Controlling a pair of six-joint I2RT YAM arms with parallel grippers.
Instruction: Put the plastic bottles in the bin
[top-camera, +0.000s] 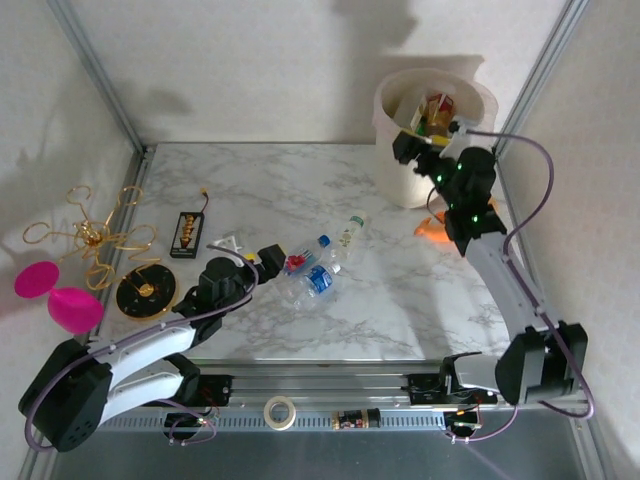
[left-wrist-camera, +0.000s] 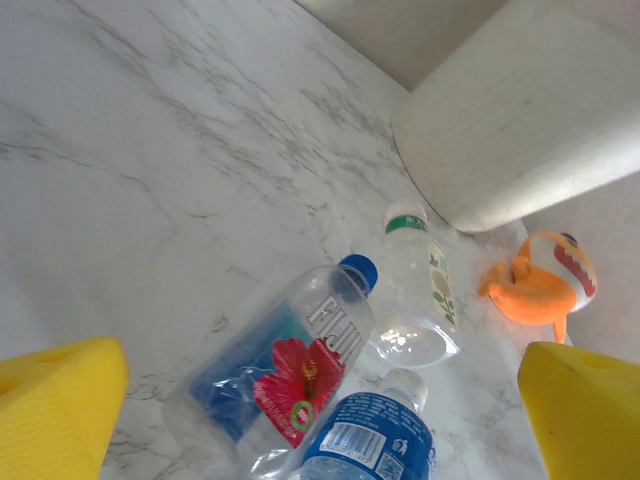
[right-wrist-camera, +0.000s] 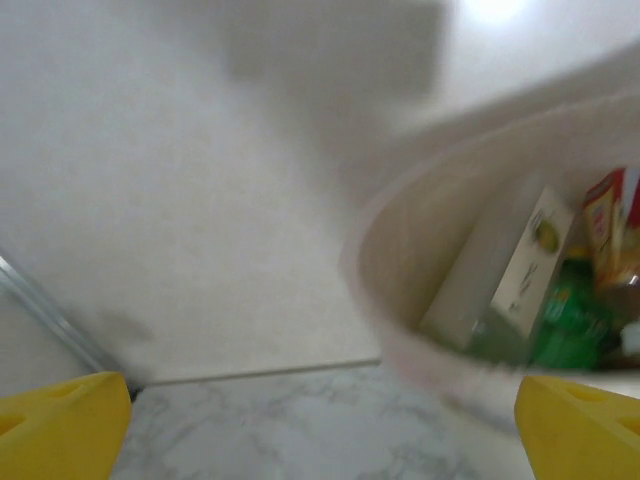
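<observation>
The open left gripper moves back and down over the blue-labelled bottle's clear end past the label next and closes, since that bottle lies nearest the front bar.
Three plastic bottles lie together mid-table: a clear one with a red flower label (top-camera: 303, 264) (left-wrist-camera: 290, 365), a blue-labelled one (top-camera: 320, 281) (left-wrist-camera: 372, 438) and a clear green-banded one (top-camera: 350, 233) (left-wrist-camera: 420, 290). My left gripper (top-camera: 272, 258) (left-wrist-camera: 320, 405) hovers open just left of them, yellow fingertips (left-wrist-camera: 60, 400) wide apart, nothing held. The cream bin (top-camera: 400, 95) (left-wrist-camera: 520, 110) (right-wrist-camera: 395, 320) stands at the back right with several bottles (top-camera: 435, 112) (right-wrist-camera: 560, 320) inside. At the bin's near rim, my right gripper (top-camera: 420, 150) (right-wrist-camera: 320, 420) is open and empty.
An orange shark toy (top-camera: 432, 228) (left-wrist-camera: 540, 285) lies by the bin's base. On the left are a gold wire ornament (top-camera: 95, 240), pink discs (top-camera: 60, 295), a black disc (top-camera: 145, 290) and a black box (top-camera: 187, 235). A tape roll (top-camera: 281, 411) sits on the front rail.
</observation>
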